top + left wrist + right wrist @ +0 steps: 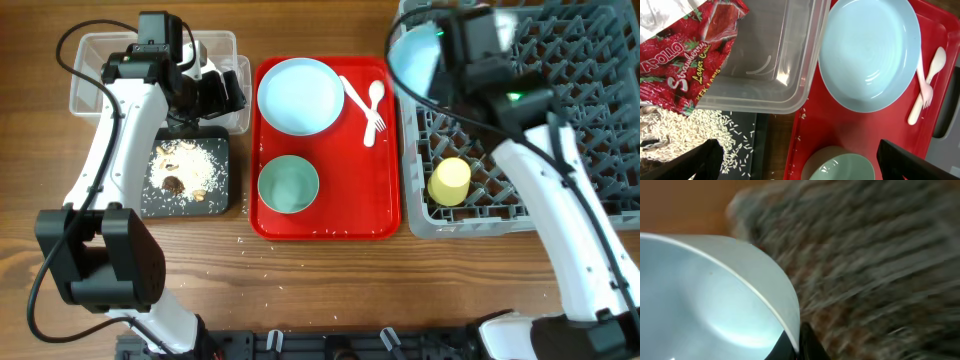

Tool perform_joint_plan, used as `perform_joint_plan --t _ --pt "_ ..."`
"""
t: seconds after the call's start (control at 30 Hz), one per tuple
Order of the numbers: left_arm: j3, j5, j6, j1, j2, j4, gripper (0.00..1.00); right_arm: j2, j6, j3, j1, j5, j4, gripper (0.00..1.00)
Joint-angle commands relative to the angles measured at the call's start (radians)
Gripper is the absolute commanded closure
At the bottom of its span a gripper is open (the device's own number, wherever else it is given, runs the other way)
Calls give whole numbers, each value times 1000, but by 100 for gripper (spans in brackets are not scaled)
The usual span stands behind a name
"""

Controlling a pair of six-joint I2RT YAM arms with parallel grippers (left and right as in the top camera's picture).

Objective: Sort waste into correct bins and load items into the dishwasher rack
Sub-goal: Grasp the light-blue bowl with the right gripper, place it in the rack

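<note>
The right gripper turns, moves outward and lowers the light blue bowl into the rack's far corner (438, 10) next, then releases it, because the yellow cup (450, 182) fills the rack's near corner.
My left gripper (222, 95) (805, 162) is open and empty, over the right end of the clear tub (95, 70) (785, 60). The red-and-white wrapper (685, 50) lies in the tub. Beige food scraps (185, 170) (680, 127) lie in the black tray (220, 195). The light blue plate (300, 95) (870, 50), pale green bowl (288, 185) (840, 170), and white fork and spoon (370, 105) (927, 82) sit on the red tray. My right gripper (450, 45) (796, 342) is shut on the rim of a light blue bowl (415, 55) (705, 295), tilted over the rack's far left corner. The yellow cup (450, 182) is in the grey rack (560, 110).
The flat red serving tray (375, 195) (860, 130) lies between the tub and the rack. Loose crumbs are scattered on the wooden table (320, 280) in front of the trays. The right wrist view is motion-blurred.
</note>
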Motion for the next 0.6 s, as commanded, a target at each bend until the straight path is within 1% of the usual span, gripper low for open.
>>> perform_joint_plan --t 0.0,0.13,0.23,0.27,0.37,0.43,0.57 --pt "16 -5 1 -2 -18 0 0 88 -166 -10 -34 347 126 96" --pt "16 -5 1 -2 -18 0 0 221 -444 -10 -74 350 396 96" --pt "16 -5 1 -2 -18 0 0 349 -673 -10 -89 351 633 96" --pt "16 -5 1 -2 -18 0 0 388 -728 -10 -91 361 706 96" --pt "16 -5 1 -2 -18 0 0 483 -805 -10 -91 451 885 96" --pt "16 -5 1 -2 -18 0 0 541 -845 -10 -91 473 984 96" --pt "16 -5 1 -2 -18 0 0 627 -851 -10 -92 473 1067 96"
